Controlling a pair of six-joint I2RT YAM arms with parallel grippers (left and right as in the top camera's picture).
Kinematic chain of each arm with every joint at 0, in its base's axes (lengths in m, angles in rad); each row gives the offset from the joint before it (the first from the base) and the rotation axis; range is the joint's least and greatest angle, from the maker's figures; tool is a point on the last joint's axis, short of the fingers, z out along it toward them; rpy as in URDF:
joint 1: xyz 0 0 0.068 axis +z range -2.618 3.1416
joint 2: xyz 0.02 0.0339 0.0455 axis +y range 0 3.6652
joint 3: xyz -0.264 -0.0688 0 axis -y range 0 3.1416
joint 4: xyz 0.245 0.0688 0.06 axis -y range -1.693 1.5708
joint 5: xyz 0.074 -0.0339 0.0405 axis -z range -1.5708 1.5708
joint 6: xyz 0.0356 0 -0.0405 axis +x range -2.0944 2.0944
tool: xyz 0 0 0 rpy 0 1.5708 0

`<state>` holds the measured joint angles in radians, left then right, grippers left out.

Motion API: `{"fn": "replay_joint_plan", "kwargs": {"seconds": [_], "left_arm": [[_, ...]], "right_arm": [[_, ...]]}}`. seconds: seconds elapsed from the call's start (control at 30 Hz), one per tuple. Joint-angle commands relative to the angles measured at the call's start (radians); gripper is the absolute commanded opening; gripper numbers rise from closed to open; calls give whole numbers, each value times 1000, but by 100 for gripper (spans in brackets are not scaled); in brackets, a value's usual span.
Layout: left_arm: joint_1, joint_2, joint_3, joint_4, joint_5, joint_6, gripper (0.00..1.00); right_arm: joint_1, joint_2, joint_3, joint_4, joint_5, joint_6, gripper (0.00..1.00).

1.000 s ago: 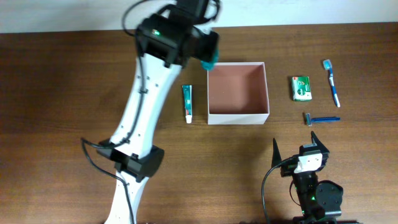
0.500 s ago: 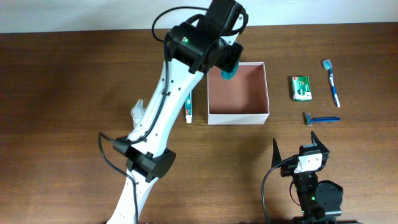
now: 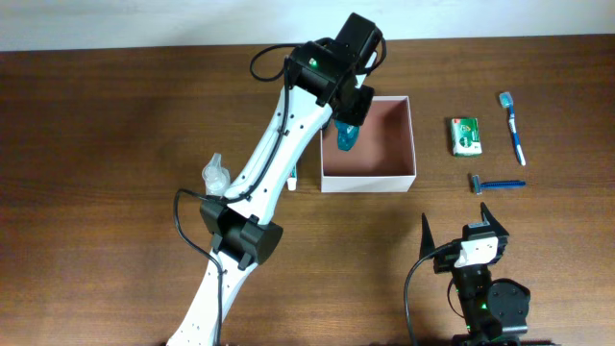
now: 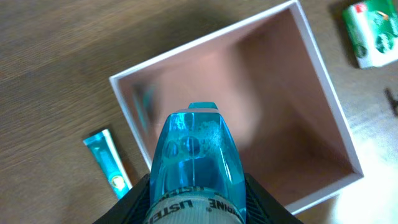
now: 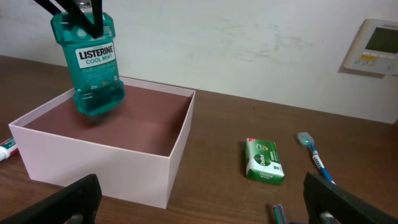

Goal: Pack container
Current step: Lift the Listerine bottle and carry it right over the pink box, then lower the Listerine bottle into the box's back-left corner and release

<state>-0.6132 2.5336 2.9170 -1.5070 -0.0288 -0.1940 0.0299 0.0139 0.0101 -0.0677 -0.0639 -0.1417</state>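
The mouthwash bottle still hangs above the container's bottom, so my left gripper will lower and release it beside the container's side by the toothpaste tube (image 3: 324, 159).
The container (image 3: 369, 182), a square white-walled box with a reddish-brown inside, stands at the table's middle back. It also shows in the left wrist view (image 4: 321, 70) and the right wrist view (image 5: 99, 167). My left gripper (image 3: 350, 106) is shut on a teal Listerine mouthwash bottle (image 3: 345, 137) and holds it upright over the container's left half, its base at about rim height (image 5: 91, 62). In the left wrist view the bottle (image 4: 194, 152) fills the space between the fingers (image 4: 196, 202). My right gripper (image 3: 459, 223) is open and empty at the front right (image 5: 202, 194).
A toothpaste tube (image 4: 109, 164) lies left of the container, mostly under the left arm in the overhead view. A green soap packet (image 3: 465, 135), a blue toothbrush (image 3: 513, 127) and a razor (image 3: 496, 183) lie to the right. A clear plastic item (image 3: 215, 174) lies left of the arm.
My left gripper has carried the mouthwash bottle right, from beyond the container's far left corner to over its left half. The right arm has not moved.
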Motion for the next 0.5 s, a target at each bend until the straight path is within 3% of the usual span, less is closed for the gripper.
{"fn": "replay_joint_plan", "kwargs": {"seconds": [0.0,0.47], "left_arm": [[1,-13,9,10,-107,-80,26],[1,-12,-92,64,-111,-95,27]], "right_arm": [[9,-11,-5,-7,13,0,99],[9,-11,-5,-7,13,0,99]]}}
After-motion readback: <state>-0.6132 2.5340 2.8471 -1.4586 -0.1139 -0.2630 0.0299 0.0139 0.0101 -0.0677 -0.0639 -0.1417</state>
